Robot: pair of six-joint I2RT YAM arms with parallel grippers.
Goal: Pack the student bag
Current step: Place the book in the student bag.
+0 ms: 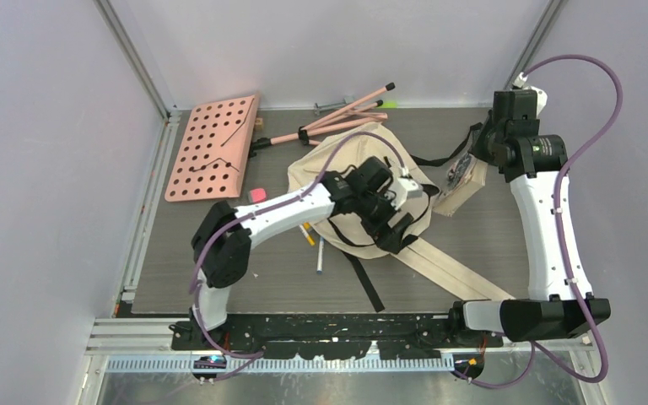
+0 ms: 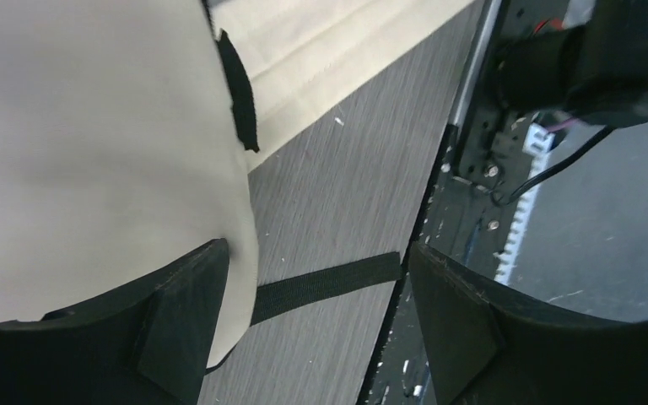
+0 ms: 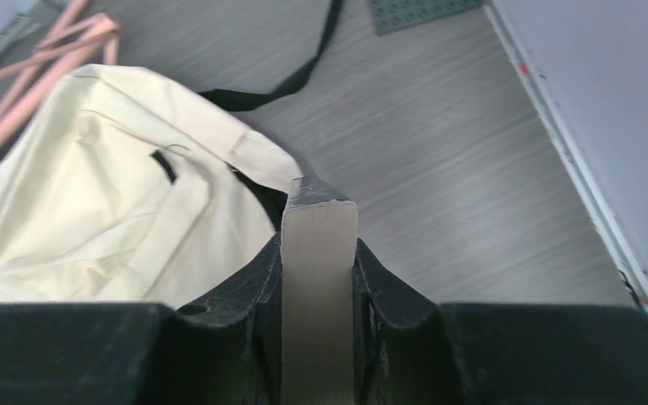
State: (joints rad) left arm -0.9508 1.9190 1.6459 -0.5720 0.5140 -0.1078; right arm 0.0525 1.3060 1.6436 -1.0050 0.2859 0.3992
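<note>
My right gripper should next carry the book (image 1: 460,187) over and lower it into the student bag, which is below and to the gripper's left in the top view. Then it should let the book go.
The student bag (image 1: 363,160), cream cloth with black straps, lies in the middle of the table. My left gripper (image 1: 395,218) hovers over its near side, open. In the left wrist view the gripper (image 2: 316,304) holds nothing; its left finger (image 2: 181,312) touches the bag's cloth (image 2: 84,152), and a black strap (image 2: 329,283) crosses the gap below. My right gripper (image 1: 472,164) is shut on a thick pale book (image 1: 460,187) just right of the bag. The right wrist view shows the book's cream edge (image 3: 319,287) clamped in the gripper (image 3: 319,240), beside the bag (image 3: 110,211).
A pink pegboard (image 1: 213,145) lies at the back left, with a pink folding stand (image 1: 337,118) behind the bag. A pink eraser (image 1: 257,195) and pens (image 1: 320,253) lie left of the bag. Cream straps (image 1: 456,270) and a black strap (image 1: 369,283) trail toward the near edge.
</note>
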